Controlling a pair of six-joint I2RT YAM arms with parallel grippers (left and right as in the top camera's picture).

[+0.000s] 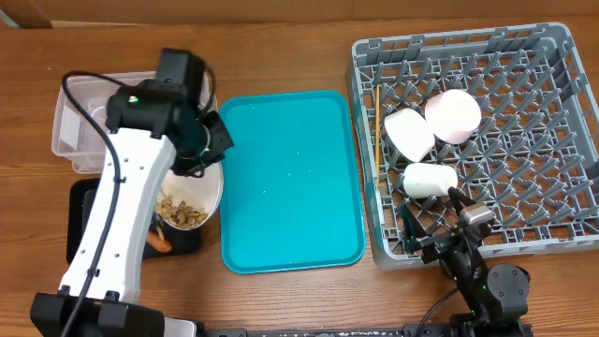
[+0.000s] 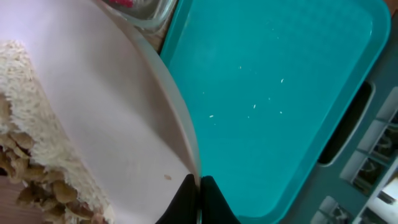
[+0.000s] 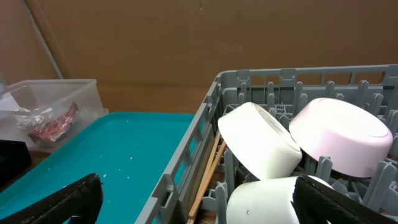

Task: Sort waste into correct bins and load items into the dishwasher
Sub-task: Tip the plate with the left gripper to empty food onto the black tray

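Note:
My left gripper will next tip the plate over the black tray (image 1: 80, 225), because scraps are still on the plate. Then it will lift the plate across to the rack's chopstick side (image 1: 375, 103) and let go.
My left gripper (image 2: 199, 186) is shut on the rim of the round white plate (image 2: 106, 112). The plate (image 1: 208, 192) sits tilted over the black tray (image 1: 80, 225), with nut-shell and rice scraps (image 1: 182, 211) on it. These scraps also show in the left wrist view (image 2: 31, 168). A sausage piece (image 1: 161, 245) lies on the black tray. The grey dish rack (image 1: 552, 56) holds a white bowl (image 1: 409, 133), a pink bowl (image 1: 453, 115), a white cup (image 1: 430, 180) and chopsticks (image 1: 376, 140). My right gripper (image 1: 440, 229) is open and empty at the rack's front left corner.
The teal serving tray (image 1: 290, 178) lies between plate and rack, with a few crumbs. The clear tub (image 1: 75, 122) stands at the back left. It holds the red wrapper (image 3: 53, 121) and a crumpled white tissue (image 3: 25, 115).

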